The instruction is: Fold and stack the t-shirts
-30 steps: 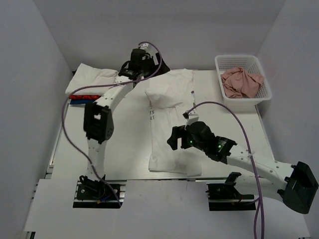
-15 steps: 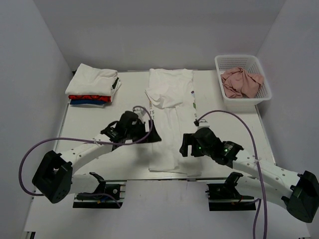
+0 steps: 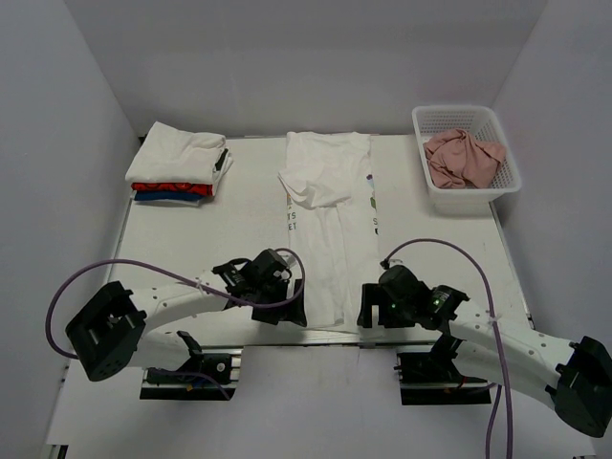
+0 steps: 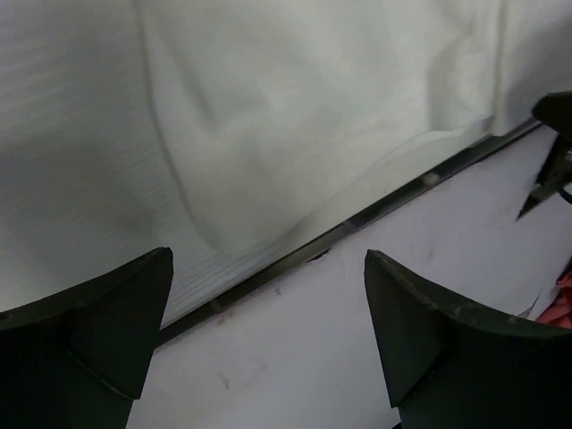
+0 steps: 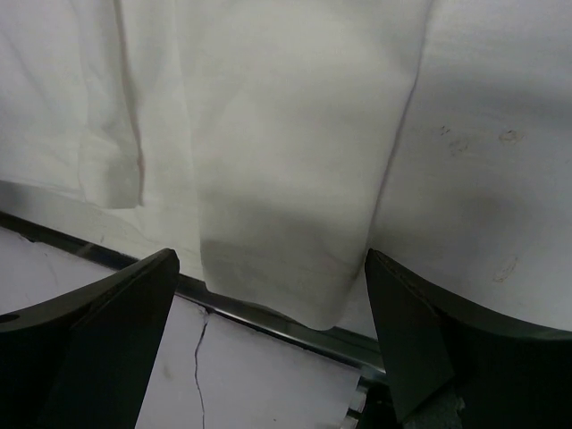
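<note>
My left gripper is open, and the hem's rounded corner (image 3: 308, 326) (image 4: 234, 241) already shows between its fingers. I will lower it onto that corner and close it on the cloth.
A large white t-shirt (image 3: 330, 229), folded into a long strip with dark lettering at its edges, lies down the middle of the table. Its near hem reaches the table's front edge. My left gripper (image 3: 295, 312) is open and empty at the hem's left corner; the hem (image 4: 295, 134) fills the top of the left wrist view above the gripper (image 4: 268, 344). My right gripper (image 3: 367, 316) is open and empty at the hem's right corner, with the hem (image 5: 268, 259) between its fingers (image 5: 273, 353). A folded stack (image 3: 177, 164) of white, red and blue shirts sits at the far left.
A white basket (image 3: 497, 129) holding a crumpled pink cloth (image 3: 461, 156) stands at the far right. The table's metal front edge (image 4: 357, 219) runs just under both grippers. Grey walls enclose the table on three sides.
My left arm has swung from the far middle of the table back to the near edge beside the hem. My right gripper has moved nearer, down to the hem's right corner.
</note>
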